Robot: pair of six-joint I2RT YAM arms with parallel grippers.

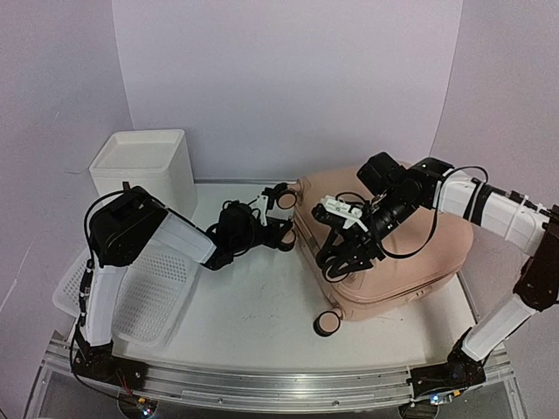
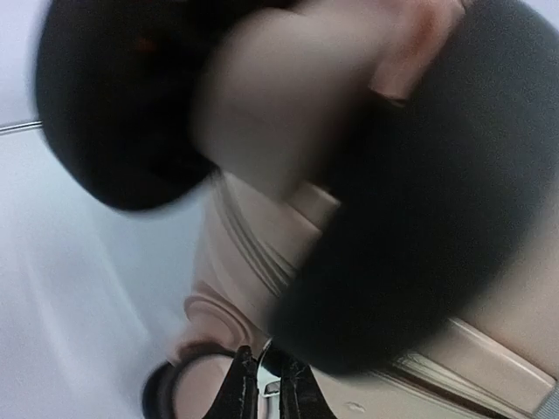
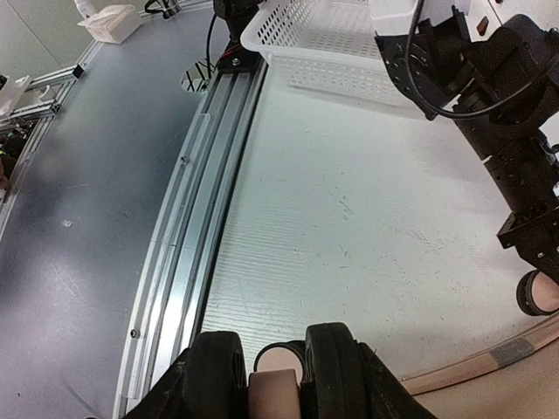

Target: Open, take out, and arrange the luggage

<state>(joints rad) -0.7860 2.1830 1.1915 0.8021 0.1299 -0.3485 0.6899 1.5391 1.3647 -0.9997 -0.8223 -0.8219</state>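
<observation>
The luggage's seam runs on past the zipper pull [image 2: 265, 377], so my left gripper will next pull it outward along the seam toward the luggage's far corner between the wheels and let go.
The pale pink luggage [image 1: 410, 253] lies flat and closed at the right of the table. Its caster wheels [image 1: 282, 200] point left, and one wheel [image 1: 327, 324] sits near the front. My left gripper [image 1: 272, 229] is at the case's far-left corner between two wheels. In the left wrist view that gripper [image 2: 265, 394] is shut on a small silvery zipper pull [image 2: 265, 377] beside the pink shell [image 2: 253, 253], under a blurred black wheel [image 2: 419, 218]. My right gripper [image 1: 341, 264] is on the case's left edge. Its jaws [image 3: 272, 384] are closed on a pink piece of the luggage [image 3: 272, 394].
A white drawer unit [image 1: 148, 170] stands at the back left. In front of it a white mesh basket [image 1: 140, 288] lies under the left arm, the basket [image 3: 323, 35] also showing beside the left arm [image 3: 489, 87]. An aluminium rail [image 1: 262, 380] runs along the table's near edge.
</observation>
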